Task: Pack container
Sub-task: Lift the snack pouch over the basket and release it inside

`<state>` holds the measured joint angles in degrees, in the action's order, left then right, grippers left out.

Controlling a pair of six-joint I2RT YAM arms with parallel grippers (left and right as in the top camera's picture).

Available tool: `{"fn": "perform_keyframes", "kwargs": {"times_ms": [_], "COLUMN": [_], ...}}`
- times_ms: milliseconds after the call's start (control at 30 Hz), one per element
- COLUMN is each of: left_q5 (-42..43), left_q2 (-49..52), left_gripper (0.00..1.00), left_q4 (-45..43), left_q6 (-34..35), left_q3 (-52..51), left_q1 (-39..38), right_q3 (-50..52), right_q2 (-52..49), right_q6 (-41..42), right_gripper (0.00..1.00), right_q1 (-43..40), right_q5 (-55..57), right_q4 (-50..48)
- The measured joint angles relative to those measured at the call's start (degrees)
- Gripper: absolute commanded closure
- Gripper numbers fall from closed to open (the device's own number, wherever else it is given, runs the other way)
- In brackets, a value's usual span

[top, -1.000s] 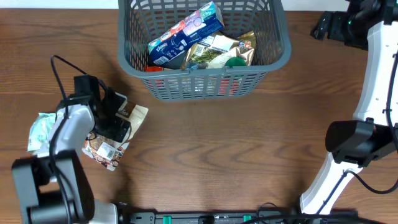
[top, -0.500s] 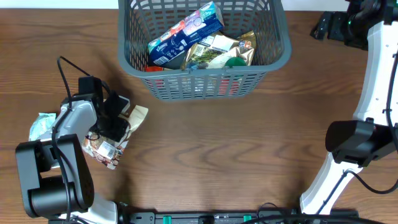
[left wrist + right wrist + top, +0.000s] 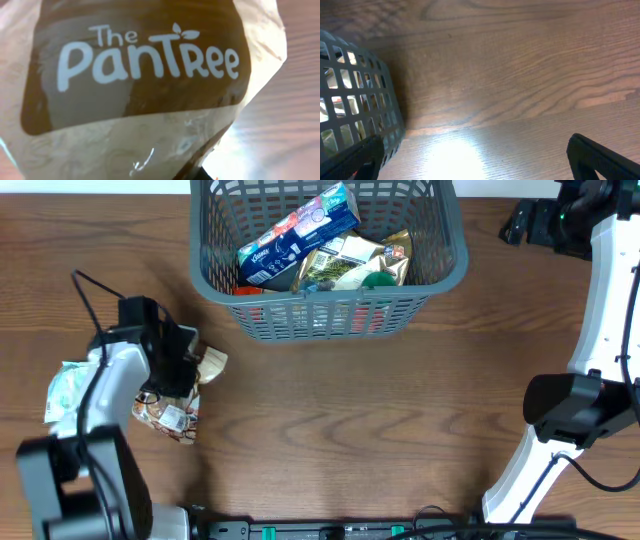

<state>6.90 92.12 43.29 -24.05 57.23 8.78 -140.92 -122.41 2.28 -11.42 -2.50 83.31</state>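
Note:
The PanTree packet (image 3: 168,416) is still outside, so I will raise my left gripper outward over the container's near side, then lower it onto the gold packets and let go.
The container (image 3: 452,240), a large dark grey lattice basket, stands at the back middle of the table and holds a blue tissue pack (image 3: 290,232) and gold and green packets (image 3: 350,265). My left gripper (image 3: 185,370) is at the table's left, shut on a tan and brown "The PanTree" packet (image 3: 168,416). That packet (image 3: 150,90) fills the left wrist view and hides the fingers. My right gripper (image 3: 522,224) hangs at the back right, just beyond the container's right side. In the right wrist view it (image 3: 477,165) is wide open over bare wood, with the container's wall (image 3: 350,100) at the left.
A pale green packet (image 3: 62,392) lies on the table by the left arm. The right arm's base (image 3: 570,412) stands at the front right. A black cable (image 3: 85,290) loops above the left arm.
My left gripper has gone from wide open to shut on the PanTree packet, which is now bunched up and drawn in slightly. The right arm has not moved.

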Motion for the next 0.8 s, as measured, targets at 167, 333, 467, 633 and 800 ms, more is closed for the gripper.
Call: {"fn": "perform_keyframes", "kwargs": {"times_ms": [167,333,467,633,800], "left_q5": [0.02,0.22,0.20,0.79,5.97], "left_q2": [-4.50,-6.05,-6.05,-6.08,-6.08], "left_gripper": [0.94,0.94,0.94,0.94,0.95], "left_q4": [9.77,15.67,15.45,10.19,4.20], "left_q6": [5.33,10.82,14.38,14.99,0.09], "left_q3": [11.67,28.68,40.85,51.69,54.64], "left_q1": [0.00,0.00,-0.24,-2.86,-10.75], "right_q3": [0.00,0.00,0.00,0.00,0.00], "right_q2": [0.00,0.00,0.00,0.00,0.00], "right_q6": [-0.15,-0.24,-0.39,-0.42,-0.42], "right_gripper": [0.01,0.01,0.01,0.01,0.01], "right_q1": [0.00,0.00,0.00,0.00,0.00], "right_q5": [-0.02,-0.02,-0.02,0.00,0.00], "right_q4": [-0.02,0.00,-0.02,0.00,0.00]}}
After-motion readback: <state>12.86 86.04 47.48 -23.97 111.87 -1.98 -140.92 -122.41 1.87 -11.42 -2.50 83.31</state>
